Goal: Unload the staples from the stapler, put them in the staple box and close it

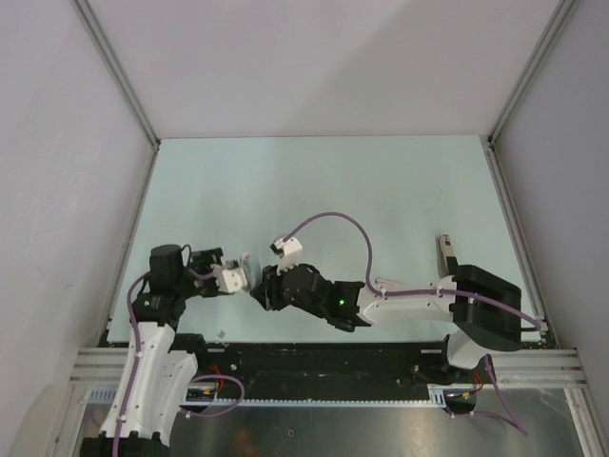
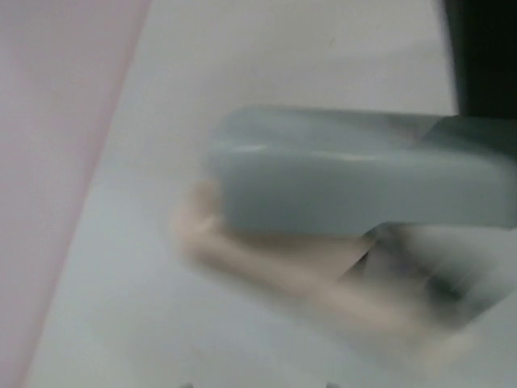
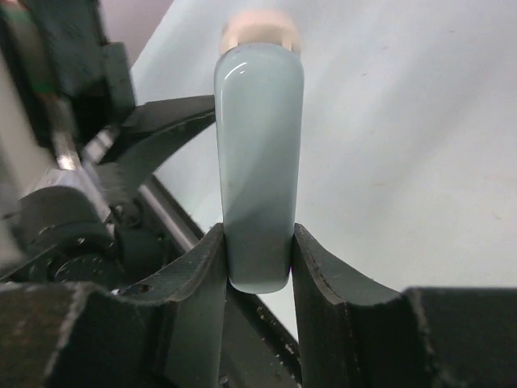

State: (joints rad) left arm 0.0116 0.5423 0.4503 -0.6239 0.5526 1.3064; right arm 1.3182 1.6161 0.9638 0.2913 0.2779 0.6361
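Observation:
I will take the stapler outward and lower my right gripper toward the bare tabletop to release it, since that open spot is below my gripper and outward.
The stapler, pale grey-blue on top with a beige underside, stands up between the dark fingers of my right gripper, which is shut on its lower end. From above, the stapler is held over the left part of the table, somewhat in from the near edge, with the right gripper on its right. The left gripper is close on its left. In the blurred left wrist view the stapler fills the middle. Only the tips of the left gripper show at the bottom edge, apart and with nothing between them. The staples are not in view.
A small slim grey-beige object lies on the pale green table at the right, by the right arm's base. Metal rails and walls frame the table on the sides, and a dark rail runs along the front.

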